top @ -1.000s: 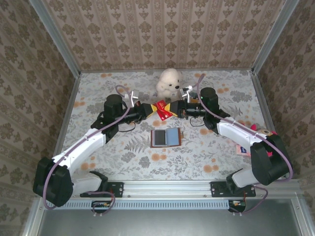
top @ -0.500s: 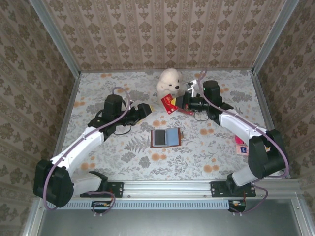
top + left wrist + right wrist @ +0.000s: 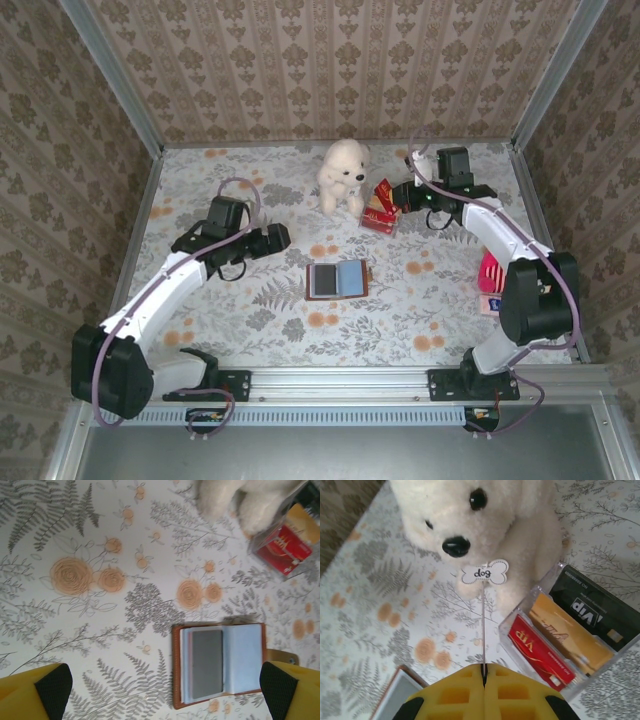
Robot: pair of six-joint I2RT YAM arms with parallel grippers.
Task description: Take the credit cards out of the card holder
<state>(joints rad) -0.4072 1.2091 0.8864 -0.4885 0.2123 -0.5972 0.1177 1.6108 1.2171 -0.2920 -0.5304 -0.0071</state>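
The right gripper turns into line next, lowers over the red card's section (image 3: 378, 221) (image 3: 538, 652) and releases, since the clear box stands at an angle to the credit card.
The card holder (image 3: 336, 280) lies open on the table, brown outside and light blue inside, with a grey card (image 3: 207, 663) in its left pocket. My left gripper (image 3: 283, 238) hovers to the left of it, open and empty; in the left wrist view its fingertips (image 3: 52, 686) stand wide apart over the card holder (image 3: 245, 656). My right gripper (image 3: 484, 672) is shut on a thin credit card (image 3: 483, 630) seen edge-on. From above, the right gripper (image 3: 393, 197) holds this red card (image 3: 380, 196) just over the clear box, beside the plush dog.
A white plush dog (image 3: 342, 172) with a "dog" tag (image 3: 485, 573) sits at the back. A clear box (image 3: 575, 640) next to it holds red, gold and black cards. A round pink plush toy and a pink flat item (image 3: 489, 302) lie by the right wall, near the right arm.
My left gripper has opened, let go of the card and drawn back to the left. The right gripper has carried the card away to the back right, beside the dog.
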